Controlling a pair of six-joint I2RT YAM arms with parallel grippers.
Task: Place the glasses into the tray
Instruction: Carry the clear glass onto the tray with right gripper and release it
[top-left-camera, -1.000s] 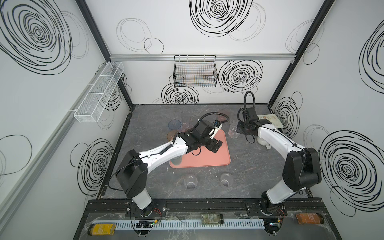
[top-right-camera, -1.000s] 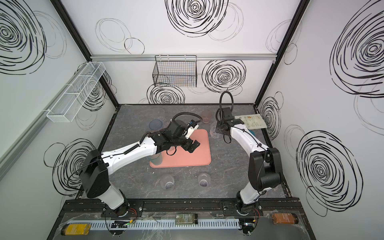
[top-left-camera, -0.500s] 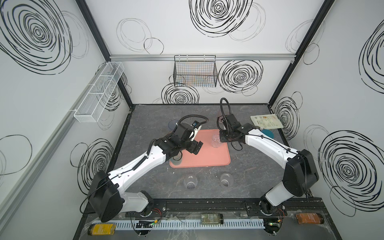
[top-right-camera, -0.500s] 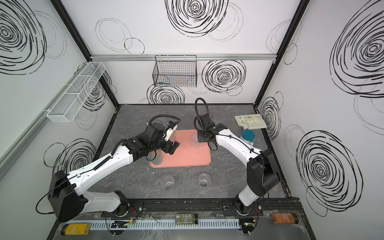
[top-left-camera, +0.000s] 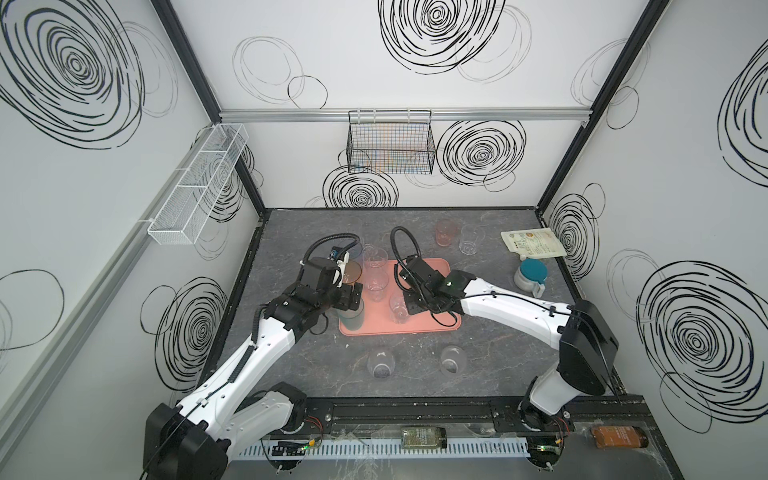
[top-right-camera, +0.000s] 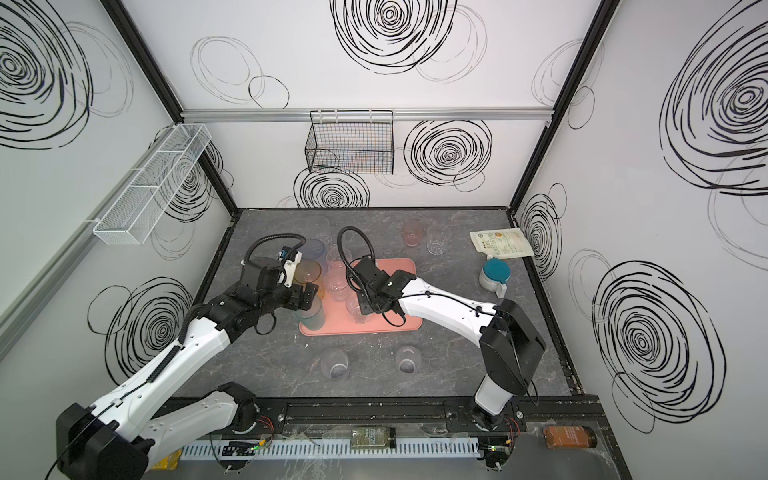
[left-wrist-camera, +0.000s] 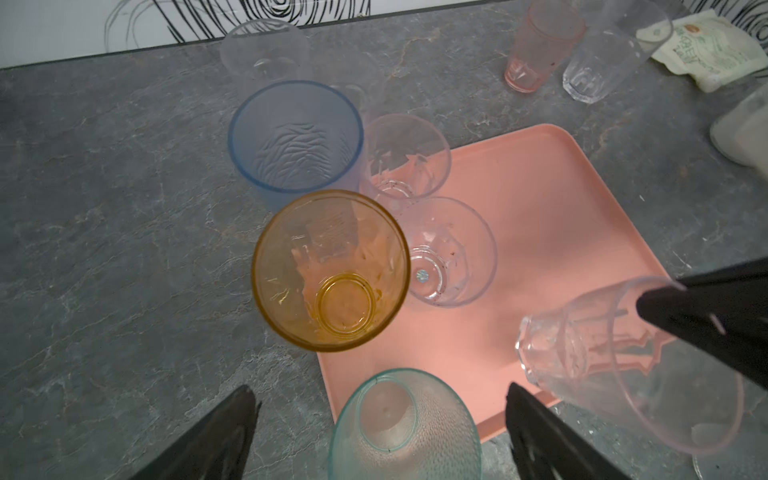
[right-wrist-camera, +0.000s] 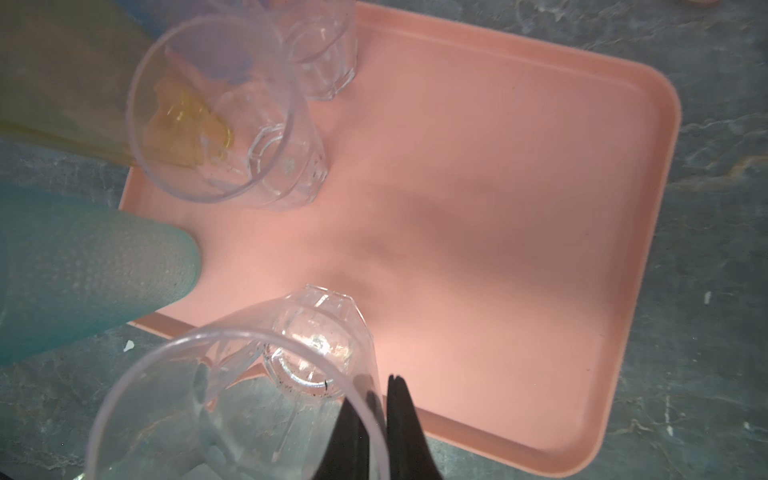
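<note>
The tray's bottom (top-left-camera: 377, 321) (right-wrist-camera: 252, 270) is bare beside the teal glass, so I will move my right gripper toward that spot, lower the clear glass there and let go of its side.
The salmon-pink tray (top-left-camera: 374, 328) lies mid-table. My right gripper (right-wrist-camera: 376, 382) is shut on the wall of a clear glass (right-wrist-camera: 316, 353), one finger inside and one outside. It holds the glass over the tray's front edge (top-left-camera: 398, 309); I cannot tell whether the glass touches the tray. My left gripper (left-wrist-camera: 380, 388) is open, its fingers on either side of a teal glass (left-wrist-camera: 405, 432) at the tray's front left corner, not touching it. An amber glass (left-wrist-camera: 330, 270) and two clear glasses (left-wrist-camera: 449, 253) stand along the tray's left side. A blue glass (left-wrist-camera: 296, 137) stands just behind.
A pink glass (top-left-camera: 445, 233) and a clear one (top-left-camera: 471, 241) stand at the back right. Two clear glasses (top-left-camera: 380, 363) sit on the table in front of the tray. A pouch (top-left-camera: 532, 244) and a teal-lidded jar (top-left-camera: 530, 276) lie at the right. Wire baskets (top-left-camera: 390, 143) hang on the walls.
My right arm has carried the clear glass from the back right to the tray's front. My left arm has drawn back from over the tray to the teal glass.
</note>
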